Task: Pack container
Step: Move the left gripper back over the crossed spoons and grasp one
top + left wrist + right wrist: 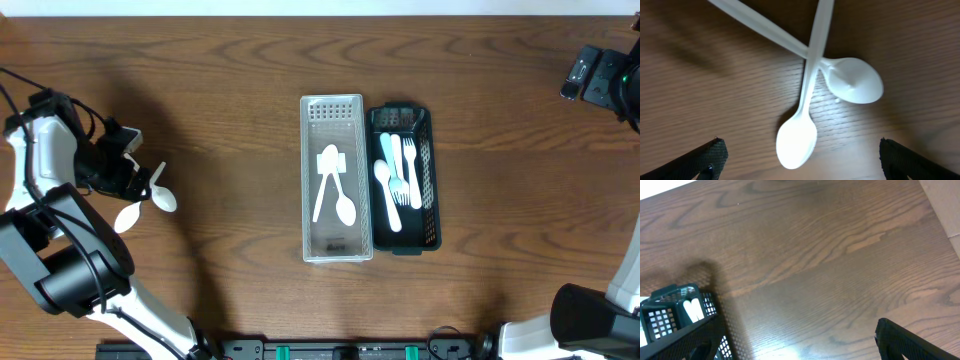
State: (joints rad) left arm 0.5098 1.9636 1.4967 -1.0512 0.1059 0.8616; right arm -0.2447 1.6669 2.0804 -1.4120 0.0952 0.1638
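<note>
I should lower my left gripper next, past the bowl between its fingers, onto the upper spoon's handle near the crossing (808, 89), because this spoon lies on top of the other.
Two white plastic spoons lie crossed on the wooden table at the left. One bowl (796, 140) sits between my left gripper's open fingers (710, 157); the other bowl (855, 86) lies a little beyond. From overhead, the left gripper (138, 185) hovers over these spoons (162, 197), holding nothing. The clear plastic container (305, 180) stands mid-table with white spoons (343, 205) inside. My right gripper (598, 75) is at the far right back, open and empty above bare table (800, 345).
A dark green mesh basket (432, 180) touches the container's right side and holds several white forks and spoons (398, 175); its corner (670, 311) shows in the right wrist view. The table's far edge (940, 210) runs close to the right gripper.
</note>
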